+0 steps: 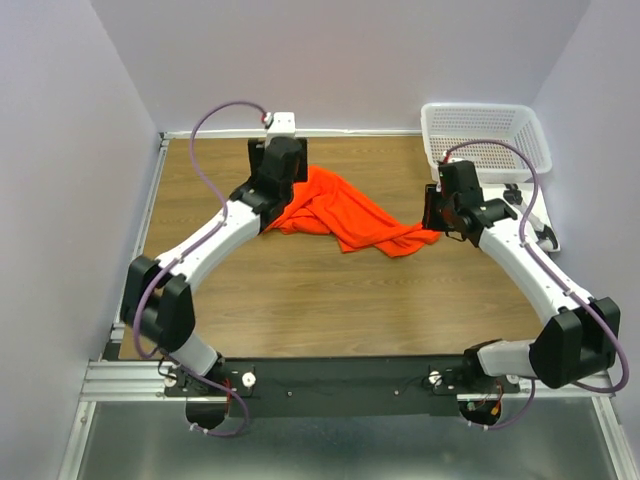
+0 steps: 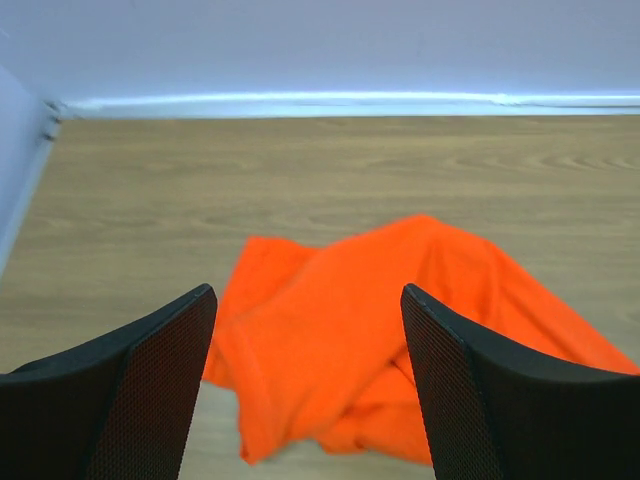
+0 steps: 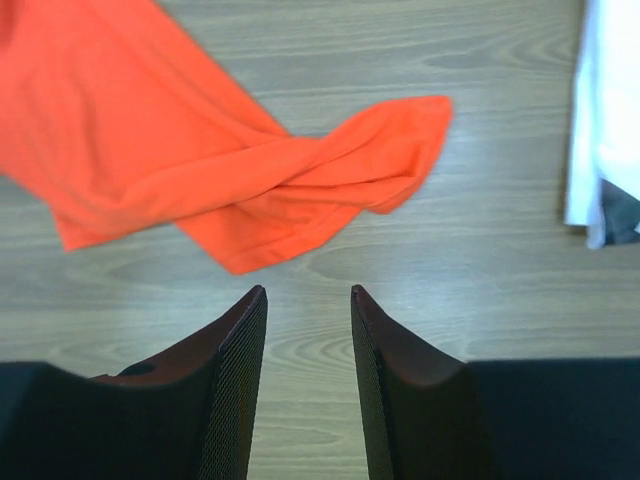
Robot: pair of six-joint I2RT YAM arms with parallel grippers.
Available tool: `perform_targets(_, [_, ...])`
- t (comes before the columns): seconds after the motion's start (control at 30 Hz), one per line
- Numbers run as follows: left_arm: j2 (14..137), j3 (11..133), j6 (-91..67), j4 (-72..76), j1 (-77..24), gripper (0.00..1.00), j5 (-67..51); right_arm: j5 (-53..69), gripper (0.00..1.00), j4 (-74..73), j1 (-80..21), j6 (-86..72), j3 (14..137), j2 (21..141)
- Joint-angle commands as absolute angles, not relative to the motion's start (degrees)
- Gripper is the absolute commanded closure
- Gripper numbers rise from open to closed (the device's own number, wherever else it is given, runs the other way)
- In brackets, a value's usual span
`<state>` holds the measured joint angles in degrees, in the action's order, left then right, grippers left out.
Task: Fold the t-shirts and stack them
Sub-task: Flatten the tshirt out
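My left gripper moves down and draws back to the shirt's near edge (image 1: 289, 230) (image 2: 345, 441) next, since that crumpled edge lies below the open fingers and nearer my base.
One orange-red t-shirt (image 1: 345, 212) lies crumpled on the wooden table, between my two grippers. My left gripper (image 1: 283, 178) hovers at its far left end, open and empty; in the left wrist view the cloth (image 2: 370, 330) lies between and beyond the two black fingers (image 2: 150, 370), not held. My right gripper (image 1: 437, 212) is at the shirt's right tip, open and empty; in the right wrist view the twisted end of the shirt (image 3: 300, 185) lies just ahead of the fingertips (image 3: 250, 310), apart from them.
A white mesh basket (image 1: 487, 138) stands at the back right corner. A folded white shirt with a dark print (image 1: 520, 195) lies under and in front of it, its edge showing in the right wrist view (image 3: 600, 120). Lilac walls close the back and sides.
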<state>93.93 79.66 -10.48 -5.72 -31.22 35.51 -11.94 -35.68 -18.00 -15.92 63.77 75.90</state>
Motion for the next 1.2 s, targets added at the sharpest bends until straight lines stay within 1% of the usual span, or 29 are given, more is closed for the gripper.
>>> perform_targets(0.0, [86.3,67.9,-23.7,-6.9,-30.9,0.17,25.6,-0.4,0.54,-34.4,-17.9,-11.7,65.3,77.3])
perform_targets(0.13, [80.5,55.2,-31.3,-3.6,-30.6,0.17,20.3,11.5,0.54,-30.2,-18.3,-12.7,64.8,80.1])
perform_targets(0.23, [81.1,50.1,-34.0,-0.5,-29.9,0.17,19.4,18.4,0.54,-26.3,-19.3,-14.6,63.0,82.5])
perform_targets(0.3, [82.3,48.8,-36.0,1.0,-28.1,0.17,19.2,22.5,0.54,-23.6,-20.0,-15.7,61.8,83.8])
perform_targets(0.4, [85.0,47.0,-36.5,4.0,-26.0,0.17,18.5,24.9,0.54,-22.9,-20.4,-17.1,60.7,86.5])
perform_targets(0.53, [90.5,48.1,-35.1,6.0,-25.6,0.2,17.9,24.6,0.54,-22.2,-20.5,-18.0,59.4,86.9])
perform_targets(0.63, [94.8,50.4,-35.9,5.2,-25.6,0.28,14.5,23.7,0.54,-22.3,-20.4,-18.0,58.6,86.7])
perform_targets(0.67, [95.4,51.1,-36.4,5.0,-25.7,0.33,13.8,23.6,0.54,-22.3,-20.5,-18.2,58.3,86.6])
perform_targets(0.77, [96.9,51.2,-38.1,5.2,-25.7,0.42,12.4,23.6,0.54,-22.1,-20.5,-18.7,57.7,86.5])
perform_targets(0.87, [97.2,51.4,-38.1,5.7,-25.7,0.42,12.3,23.4,0.54,-22.0,-20.5,-19.2,57.2,86.4])
perform_targets(0.93, [98.4,52.0,-37.3,6.0,-25.6,0.37,12.5,22.9,0.54,-21.7,-20.5,-19.2,56.8,86.4])
perform_targets(0.97, [99.0,53.0,-36.7,6.2,-25.7,0.33,12.7,22.8,0.54,-21.6,-20.5,-19.1,56.5,86.4])
perform_targets(1.07, [102.2,54.8,-36.4,6.7,-25.7,0.29,14.0,22.5,0.54,-21.4,-20.5,-18.9,56.3,86.8])
perform_targets(1.17, [105.1,56.7,-35.6,7.2,-25.5,0.29,15.6,22.6,0.54,-20.8,-20.5,-18.5,56.1,87.8])
